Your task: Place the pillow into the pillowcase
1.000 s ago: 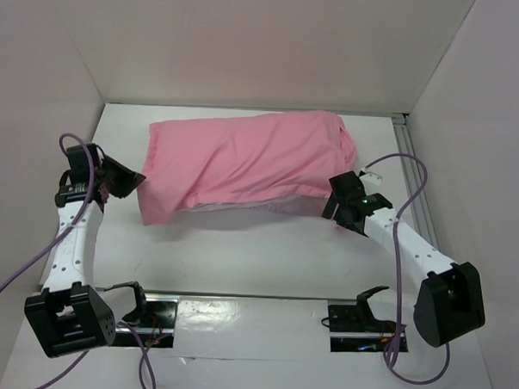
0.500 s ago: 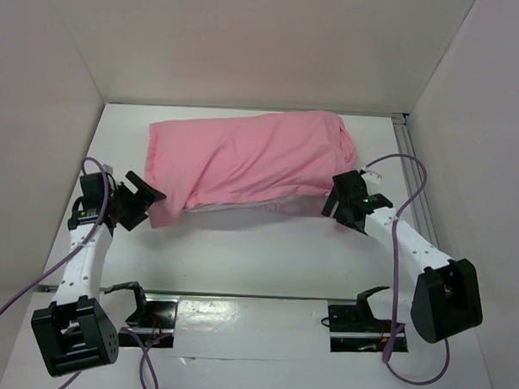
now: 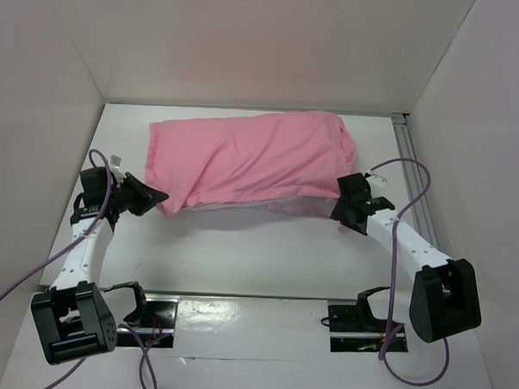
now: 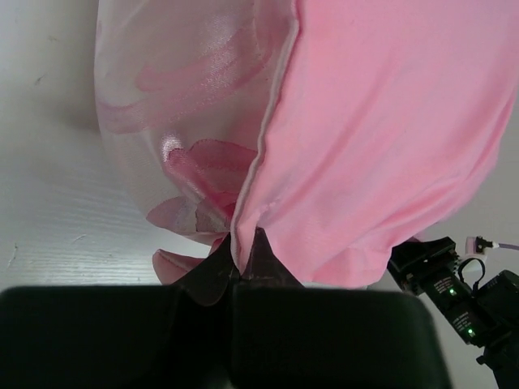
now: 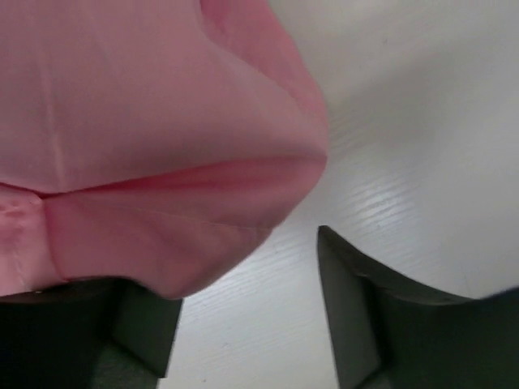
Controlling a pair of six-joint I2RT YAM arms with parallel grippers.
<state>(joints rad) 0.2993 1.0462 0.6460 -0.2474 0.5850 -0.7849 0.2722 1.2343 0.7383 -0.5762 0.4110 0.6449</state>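
I need to lift the edge of the pillowcase with my left gripper next, almost straight up, and let go of it high above the table (image 3: 136,132), because the plain pink side is still on top and the rose-patterned side should face up.
The pink pillowcase (image 3: 248,159) lies bulging across the back middle of the table. It covers the pillow, and only a pale strip (image 3: 242,207) shows under its near edge. My left gripper (image 3: 153,197) is at the case's near left corner, and in the left wrist view it (image 4: 243,261) is shut on a fold of the pink cloth (image 4: 381,138), next to a sheer rose-patterned layer (image 4: 178,113). My right gripper (image 3: 343,207) is at the near right corner. In the right wrist view its jaws (image 5: 239,271) stand open, and the pink cloth (image 5: 162,146) drapes over the left finger without being pinched.
White walls close in the table on three sides. A metal rail (image 3: 407,158) runs along the back right. A shiny mounting plate (image 3: 254,319) spans the near edge between the arm bases. Purple cables (image 3: 14,283) loop beside both arms.
My left arm swung in from the left, opened, and shut on the pillowcase's near left corner. My right gripper shifted slightly right at the other corner.
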